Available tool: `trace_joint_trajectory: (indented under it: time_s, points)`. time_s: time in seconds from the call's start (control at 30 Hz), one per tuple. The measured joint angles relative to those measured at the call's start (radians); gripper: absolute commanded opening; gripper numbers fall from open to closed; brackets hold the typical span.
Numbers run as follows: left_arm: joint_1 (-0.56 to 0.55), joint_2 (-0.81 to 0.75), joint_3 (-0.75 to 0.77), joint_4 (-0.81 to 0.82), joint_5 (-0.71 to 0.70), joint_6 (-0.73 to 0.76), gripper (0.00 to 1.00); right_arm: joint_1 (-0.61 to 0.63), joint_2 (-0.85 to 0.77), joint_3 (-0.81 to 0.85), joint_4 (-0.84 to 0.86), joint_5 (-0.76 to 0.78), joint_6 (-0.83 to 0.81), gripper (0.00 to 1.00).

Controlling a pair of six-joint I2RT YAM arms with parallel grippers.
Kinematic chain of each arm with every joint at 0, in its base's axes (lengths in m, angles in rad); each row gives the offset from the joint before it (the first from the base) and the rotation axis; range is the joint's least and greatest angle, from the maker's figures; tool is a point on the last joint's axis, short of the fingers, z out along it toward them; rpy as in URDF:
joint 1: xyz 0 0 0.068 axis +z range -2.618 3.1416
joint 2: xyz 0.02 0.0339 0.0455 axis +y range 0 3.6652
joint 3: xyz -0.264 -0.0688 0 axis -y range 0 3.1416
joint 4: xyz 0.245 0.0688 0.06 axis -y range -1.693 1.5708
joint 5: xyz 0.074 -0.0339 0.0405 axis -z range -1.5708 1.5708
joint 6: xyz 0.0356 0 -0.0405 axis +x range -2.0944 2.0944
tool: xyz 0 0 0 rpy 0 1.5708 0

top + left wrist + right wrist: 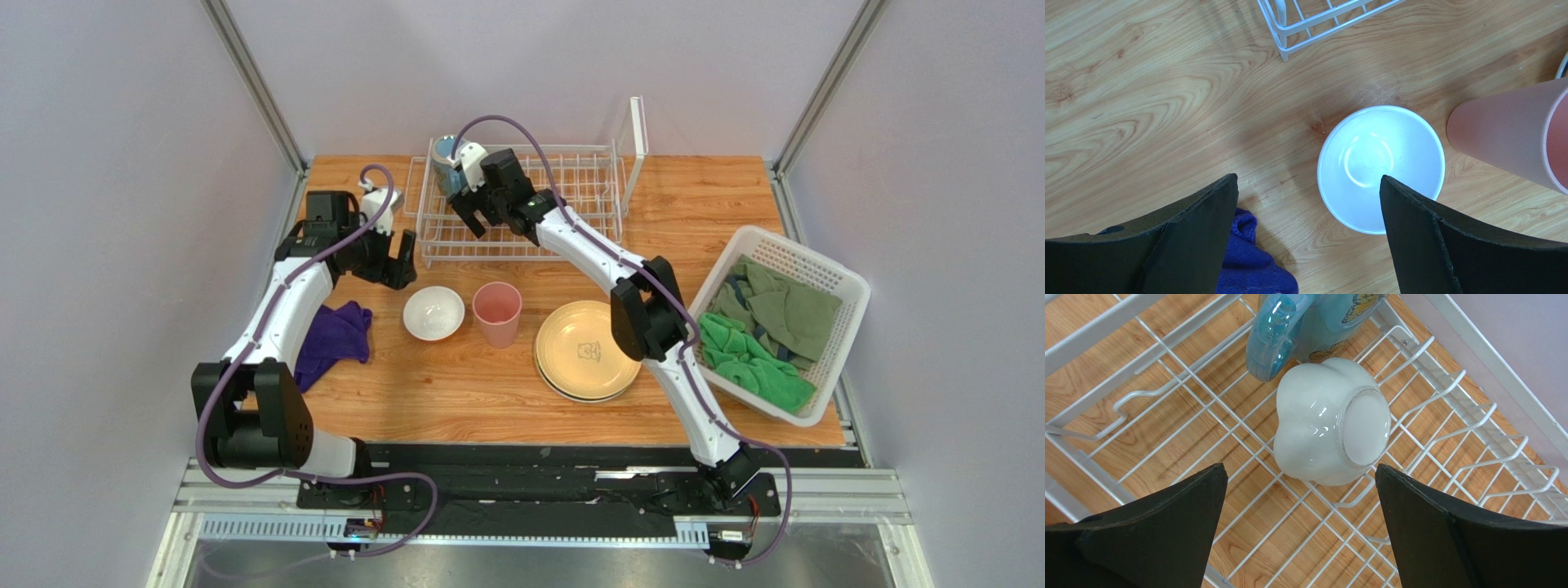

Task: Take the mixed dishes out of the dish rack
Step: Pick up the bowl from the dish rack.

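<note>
My right gripper eases toward the blue mug next and closes around the near half of the small white bowl (433, 312), since it lies outward beyond the open fingers.
The white wire dish rack (577, 184) stands at the back of the table. In it a small white bowl (1330, 421) lies upside down beside a blue mug (1303, 324), which also shows in the top view (447, 172). My right gripper (1300, 527) is open and empty just above the rack floor (1198, 435), short of the bowl. On the table stand a plain white bowl (433, 312), a pink tumbler (497, 312) and a cream-yellow plate (589, 349). My left gripper (1309, 233) is open and empty above the wood, left of the white bowl (1379, 168). The orange bowl is out of view.
A purple cloth (331, 341) lies at the left, under my left arm, and shows in the left wrist view (1254, 263). A white lattice basket (846, 294) with green cloths (767, 331) stands at the right edge. The rack's tall panel (637, 141) rises at its right end.
</note>
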Motion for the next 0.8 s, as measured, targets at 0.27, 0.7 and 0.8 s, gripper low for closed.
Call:
trace_joint_trajectory:
  time_s: [0.27, 0.7, 0.8]
  points:
    - [0.008, 0.014, 0.005, 0.003, -0.003, -0.001, 0.93, 0.0, 0.075, 0.05, 0.035, 0.036, -0.007, 0.99]
    - [0.031, 0.037, 0.005, 0.004, 0.005, -0.001, 0.92, 0.0, 0.107, 0.066, 0.081, 0.066, -0.066, 0.98]
    - [0.033, 0.045, 0.005, 0.004, 0.008, -0.001, 0.92, 0.0, 0.107, 0.067, 0.084, 0.069, -0.076, 0.97]
